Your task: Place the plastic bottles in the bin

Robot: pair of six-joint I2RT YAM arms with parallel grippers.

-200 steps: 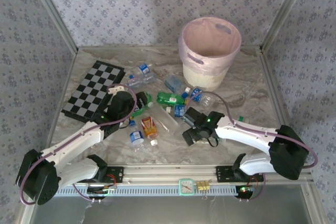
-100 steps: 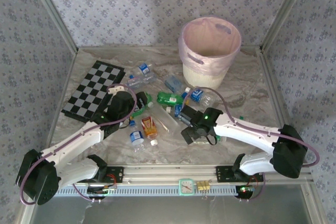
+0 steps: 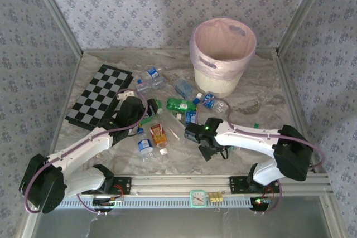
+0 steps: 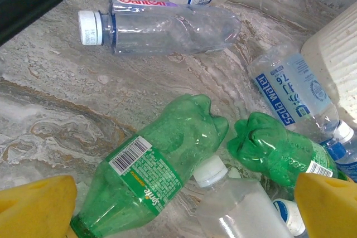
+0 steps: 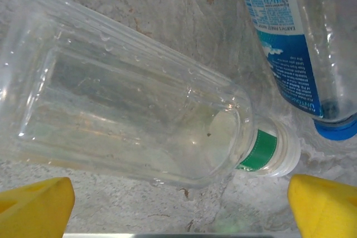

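The clear bottle lies slanted across the opening between my fingers, so my right gripper needs to turn and lower outward over its wide body.
Several plastic bottles lie scattered mid-table: a green one [image 3: 179, 104], an orange-red one [image 3: 159, 134], and clear blue-labelled ones [image 3: 149, 79]. The white bin [image 3: 223, 54] with its pink liner stands at the back right. My left gripper [image 3: 134, 110] is open over a green Sprite bottle [image 4: 156, 171], a white-capped clear bottle [image 4: 240, 204] and a second green bottle [image 4: 279, 149]; its yellow fingertips [image 4: 33, 207] hold nothing. My right gripper [image 3: 192, 134] is open, low over a wide clear bottle [image 5: 128, 115] with a green neck band. A blue-labelled bottle [image 5: 290, 54] lies beside that one.
A black-and-white checkered board [image 3: 100, 96] lies at the left of the table. The bin's ribbed white wall [image 4: 334, 54] rises just right of the pile. A small clear bottle [image 3: 145, 146] and the white-capped orange-red bottle [image 3: 163, 151] lie near the front rail.
The right arm has shifted slightly, carrying its open gripper a little toward the front, just right of the bottles near the centre. The left arm has barely moved.
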